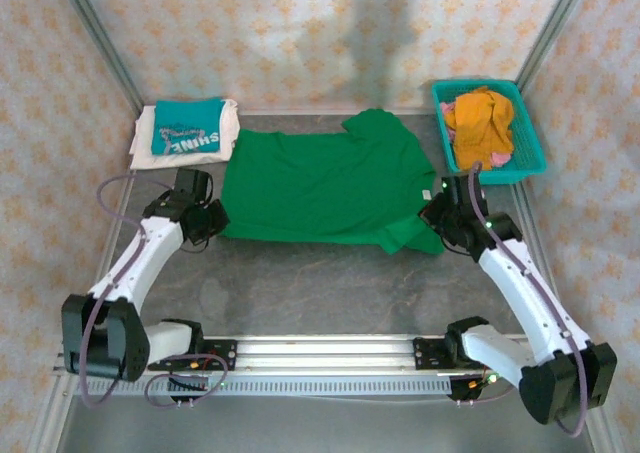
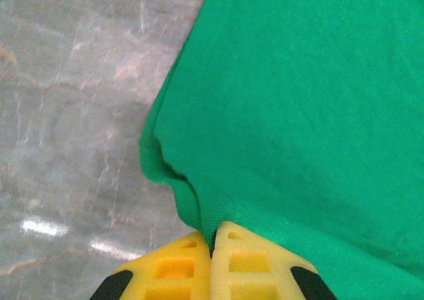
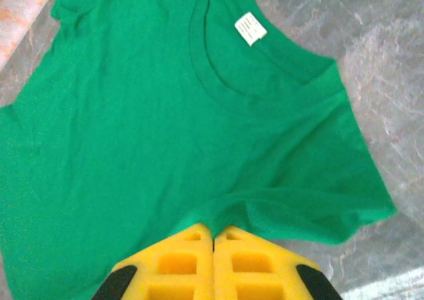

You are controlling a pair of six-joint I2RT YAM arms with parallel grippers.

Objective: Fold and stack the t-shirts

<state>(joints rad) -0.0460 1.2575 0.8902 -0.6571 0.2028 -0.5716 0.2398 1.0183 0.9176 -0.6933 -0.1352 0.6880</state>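
Observation:
I should next move the t-shirt's edge outward with my right gripper, over the flat cloth (image 1: 405, 193) (image 3: 173, 91) beside the collar, and let it go, because the near sleeve still sticks out.
A plain deep-green t-shirt (image 1: 325, 183) lies spread flat across the middle of the table, collar toward the right. My left gripper (image 1: 212, 220) is shut on its left hem corner, the cloth pinched between the yellow fingers (image 2: 173, 268). My right gripper (image 1: 440, 216) is shut on the shirt's front edge near the sleeve, where a small ridge of green cloth (image 3: 265, 210) rises at the fingertips. The collar with its white label (image 3: 250, 28) lies beyond. A folded teal t-shirt with white lettering (image 1: 187, 126) rests on a folded white t-shirt (image 1: 148, 145) at the back left.
A teal basket (image 1: 530, 153) at the back right holds orange and pink cloth (image 1: 480, 123). Patterned walls close in the table on three sides. Bare grey tabletop (image 1: 320, 288) lies between the green shirt and the arm bases.

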